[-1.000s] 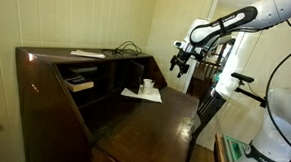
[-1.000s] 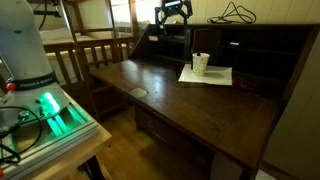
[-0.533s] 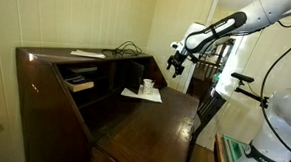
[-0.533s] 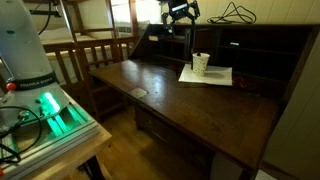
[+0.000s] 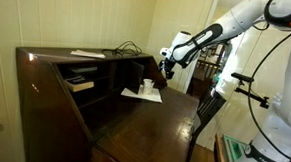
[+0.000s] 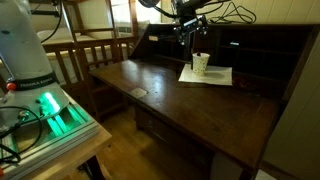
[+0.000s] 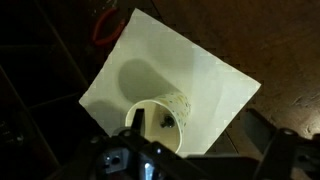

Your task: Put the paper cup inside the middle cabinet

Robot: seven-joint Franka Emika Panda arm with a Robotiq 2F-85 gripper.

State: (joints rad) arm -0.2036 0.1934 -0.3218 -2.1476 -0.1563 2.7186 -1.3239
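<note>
The gripper will next go down, open, with the cup's rim between its fingers, because one finger already overlaps the cup's opening and the other is clear outside.
The small white paper cup [image 5: 148, 85] stands upright on a flat white paper sheet [image 5: 146, 94] on the desk's writing surface, in both exterior views [image 6: 201, 63]. In the wrist view the cup [image 7: 158, 120] is seen from above with its mouth open, on the sheet [image 7: 185, 70]. My gripper [image 5: 166, 60] hangs above the cup [image 6: 189, 32] with its jaws open and empty [image 7: 193, 125]; one finger overlaps the cup's rim in the wrist view. The tall narrow middle cabinet [image 6: 205, 42] [image 5: 133, 75] opens right behind the cup.
A wider cubby with books [image 5: 79, 84] lies further along the desk. Cables [image 6: 235, 13] and a paper [image 5: 87, 54] lie on the desk top. A wooden chair [image 6: 85, 55] stands beside the desk. A pair of red-handled pliers [image 7: 104, 25] shows behind the sheet.
My gripper has moved from beside the desk's end in over the writing surface and down, and now hangs above the cup. The cup and sheet have not moved.
</note>
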